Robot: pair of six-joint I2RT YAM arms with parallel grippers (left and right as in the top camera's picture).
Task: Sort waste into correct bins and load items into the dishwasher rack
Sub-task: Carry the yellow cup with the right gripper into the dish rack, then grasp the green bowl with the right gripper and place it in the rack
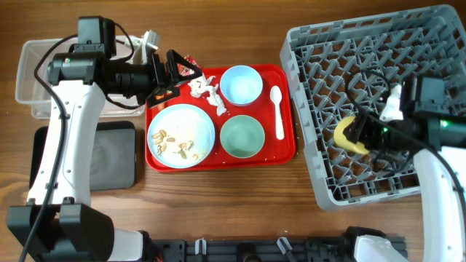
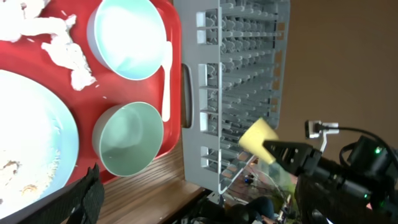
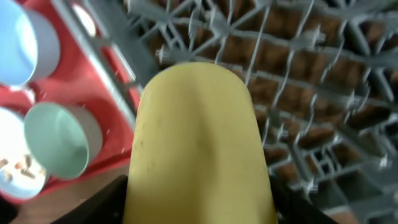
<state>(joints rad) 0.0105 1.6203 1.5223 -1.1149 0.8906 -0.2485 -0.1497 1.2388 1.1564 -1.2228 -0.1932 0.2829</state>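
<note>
The rack's wires beside its tray side are empty, so my right gripper will lower and release the small yellow cup there next.
My right gripper is shut on the small yellow cup and holds it over the grey dishwasher rack. The cup fills the right wrist view. My left gripper is open and empty over the red tray's far left corner, next to the crumpled red wrapper and white tissue. The pale blue plate holds beige crumbs. The blue bowl, green bowl and white spoon lie on the tray. The carrot stub is at the tray's left edge, partly hidden by my left gripper.
The red serving tray sits in the middle, close to the rack's left wall. The clear tub is at the far left, with the black tray in front of it. Both are partly covered by my left arm.
</note>
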